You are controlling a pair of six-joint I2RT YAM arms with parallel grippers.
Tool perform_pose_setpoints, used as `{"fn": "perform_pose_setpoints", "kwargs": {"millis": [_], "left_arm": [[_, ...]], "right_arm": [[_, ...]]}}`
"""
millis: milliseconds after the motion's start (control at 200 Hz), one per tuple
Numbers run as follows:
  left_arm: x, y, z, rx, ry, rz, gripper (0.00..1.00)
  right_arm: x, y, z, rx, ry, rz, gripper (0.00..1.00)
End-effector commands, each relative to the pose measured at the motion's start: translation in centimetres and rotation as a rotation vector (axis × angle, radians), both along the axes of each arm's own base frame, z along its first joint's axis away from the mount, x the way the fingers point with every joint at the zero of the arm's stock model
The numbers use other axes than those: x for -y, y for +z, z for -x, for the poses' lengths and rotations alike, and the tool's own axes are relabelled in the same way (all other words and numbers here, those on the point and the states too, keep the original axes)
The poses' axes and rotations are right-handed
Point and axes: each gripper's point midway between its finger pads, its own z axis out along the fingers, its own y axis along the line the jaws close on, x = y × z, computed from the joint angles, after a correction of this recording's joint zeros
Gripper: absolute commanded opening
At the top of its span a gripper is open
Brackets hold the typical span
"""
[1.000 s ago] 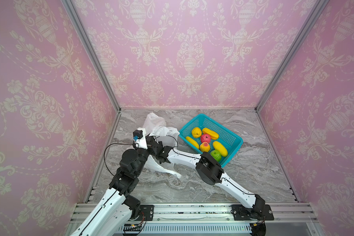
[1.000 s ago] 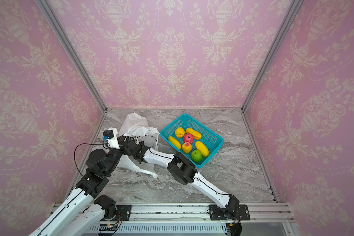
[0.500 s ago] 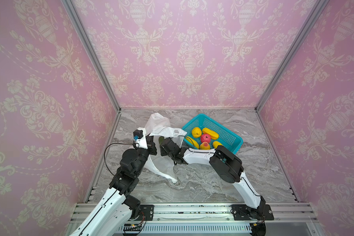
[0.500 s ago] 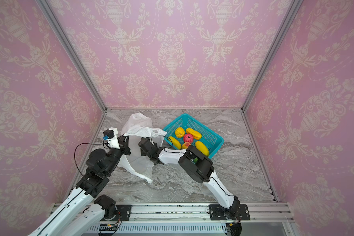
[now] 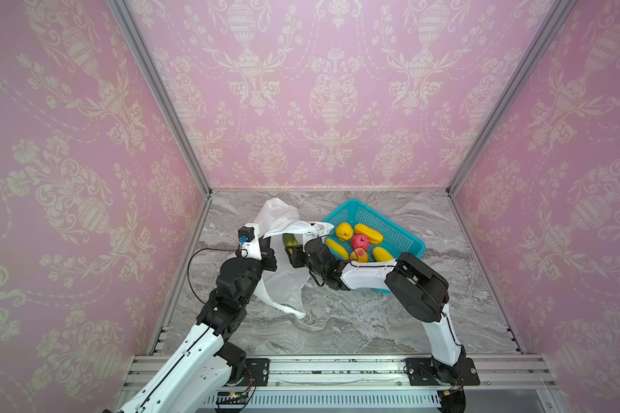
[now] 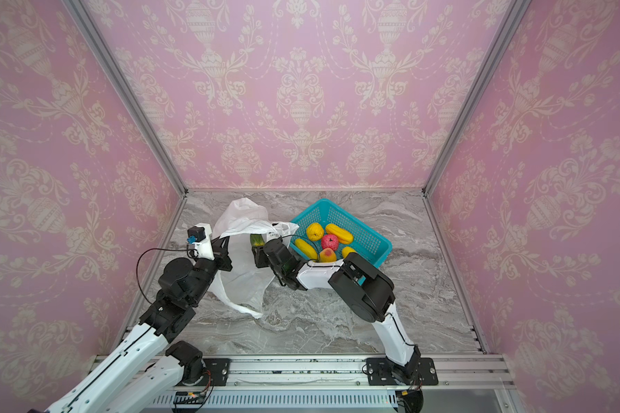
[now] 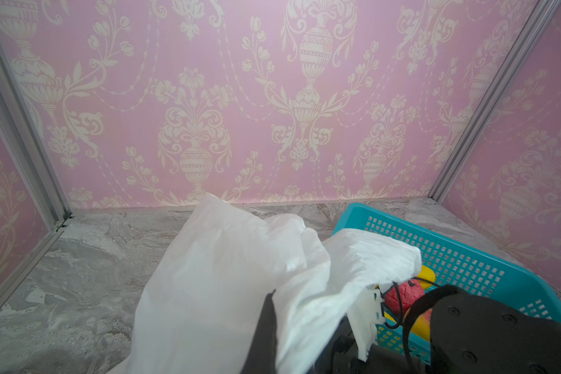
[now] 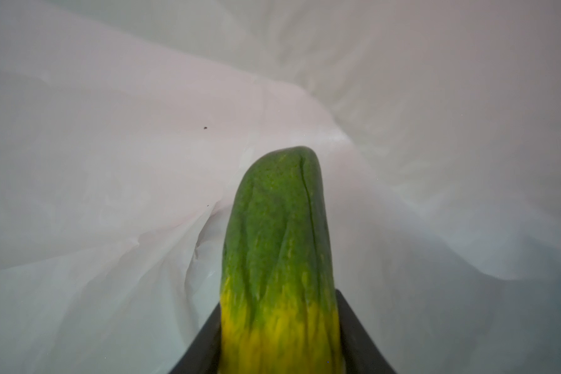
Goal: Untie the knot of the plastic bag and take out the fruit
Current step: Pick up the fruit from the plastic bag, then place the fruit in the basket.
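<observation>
My right gripper draws the oblong fruit clear of the bag next and releases it past the basket's rim, where there's room beside the red fruit.
The white plastic bag rests on the table with its mouth open. My left gripper is shut on its upper edge. At the bag's mouth my right gripper is shut on a green-and-yellow oblong fruit. In the right wrist view the bag's inner wall lies all around that fruit. The knot is out of view. Several more fruit lie in the basket: yellow ones, a red one and a peach-coloured one.
The teal mesh basket stands just right of the bag, and my right forearm crosses its near corner. Pink walls close the marble table on three sides; the left wall is close to the bag.
My right gripper has closed on the green-and-yellow fruit and drawn back rightward out of the bag's depth to its mouth. The left gripper has kept its hold and the bag still rests on the table.
</observation>
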Motion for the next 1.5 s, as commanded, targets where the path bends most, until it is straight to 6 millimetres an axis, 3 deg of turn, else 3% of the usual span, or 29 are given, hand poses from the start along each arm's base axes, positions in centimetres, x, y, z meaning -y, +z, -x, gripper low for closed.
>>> {"fn": "perform_pose_setpoints", "kwargs": {"millis": [0, 10, 35, 240, 400, 625, 871, 966, 1071, 1151, 1276, 1401, 1496], "left_arm": [[-0.8, -0.2, -0.4, 0.006, 0.041, -0.025, 0.00], [-0.8, -0.2, -0.4, 0.007, 0.042, -0.025, 0.00], [-0.8, -0.2, -0.4, 0.006, 0.046, -0.026, 0.00], [-1.2, -1.1, -0.9, -0.025, 0.075, -0.046, 0.00], [-2.0, -1.7, -1.3, -0.064, 0.126, -0.061, 0.00], [-2.7, -1.8, -1.3, -0.076, 0.155, -0.052, 0.00], [-2.6, -1.3, -1.0, -0.058, 0.143, -0.040, 0.00], [-2.2, -1.2, -1.0, -0.048, 0.117, -0.036, 0.00], [-1.7, -1.1, -1.0, -0.039, 0.090, -0.037, 0.00], [-1.7, -1.1, -1.0, -0.038, 0.092, -0.040, 0.00], [-1.7, -1.3, -1.1, -0.027, 0.089, -0.065, 0.00], [-1.5, -1.3, -1.3, 0.011, 0.078, -0.130, 0.00], [1.1, -0.6, -1.4, 0.052, -0.071, -0.297, 0.00]], "right_arm": [[-1.3, 7.1, 2.1, 0.128, 0.148, -0.169, 0.10], [-0.8, 6.3, 2.5, 0.119, 0.154, -0.155, 0.10], [-0.5, 6.3, 3.2, 0.128, 0.177, -0.155, 0.10], [2.7, 12.1, 8.3, 0.334, 0.301, -0.180, 0.10], [5.1, 15.0, 12.2, 0.482, 0.383, -0.123, 0.11], [12.3, 18.4, 14.2, 0.648, 0.238, -0.048, 0.14], [23.1, 18.1, 11.1, 0.645, -0.184, 0.127, 0.12], [26.5, 16.6, 8.7, 0.560, -0.330, 0.178, 0.12], [29.1, 13.4, 5.2, 0.409, -0.455, 0.231, 0.12], [30.2, 10.2, 2.5, 0.269, -0.507, 0.227, 0.12], [29.9, 5.7, -0.6, 0.122, -0.523, 0.220, 0.15], [28.7, 3.8, -2.3, 0.070, -0.508, 0.210, 0.21], [28.2, 3.2, -3.0, 0.050, -0.504, 0.194, 0.26]]}}
